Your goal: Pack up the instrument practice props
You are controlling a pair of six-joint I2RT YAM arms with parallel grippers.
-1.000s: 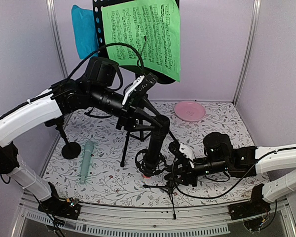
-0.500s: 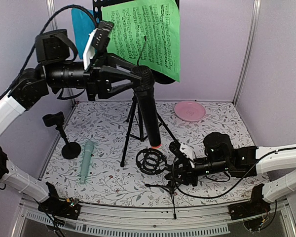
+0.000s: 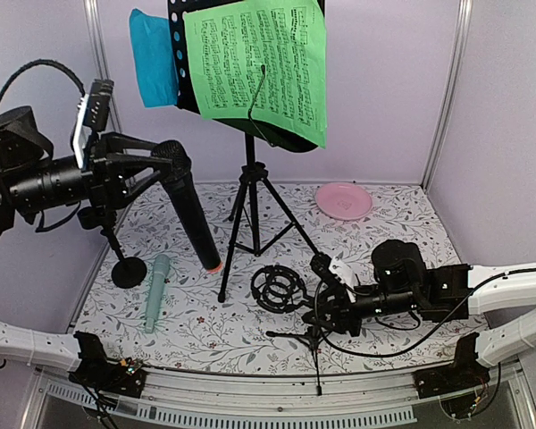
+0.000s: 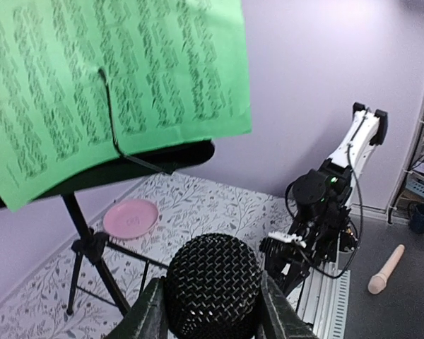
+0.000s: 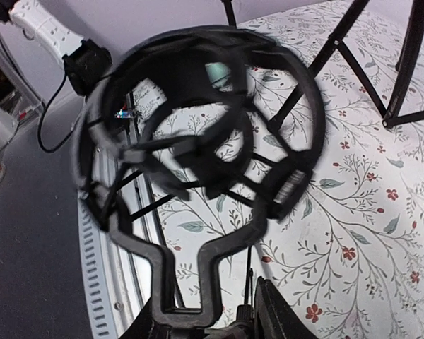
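Observation:
My left gripper lowers next, tilting downward, then releases the black microphone (image 3: 192, 223) on the empty patterned table beside the mint-green microphone.
My left gripper (image 3: 154, 166) is shut on the head of the black microphone (image 3: 192, 223) and holds it tilted in the air over the left of the table; the mesh head (image 4: 212, 286) sits between its fingers. My right gripper (image 3: 329, 302) is shut on the stem of the black shock-mount mic support (image 3: 277, 289), whose ring (image 5: 198, 141) is empty. The mint-green microphone (image 3: 156, 290) lies at the left. A second black mic support (image 3: 116, 246) stands beside it. The black music rack (image 3: 250, 179) on tripod legs holds a green sheet (image 3: 259, 67) and a blue sheet (image 3: 154, 58).
A round pink plate (image 3: 344, 200) lies at the back right, also in the left wrist view (image 4: 131, 217). The rack's tripod legs (image 5: 410, 56) spread across the table's middle. Purple walls close in the back and sides. The support's thin tripod feet (image 3: 290, 336) hang in the air near the front edge.
My left arm has lifted the black microphone out of the shock-mount ring and swung it up and to the left. My right gripper has stayed on the support.

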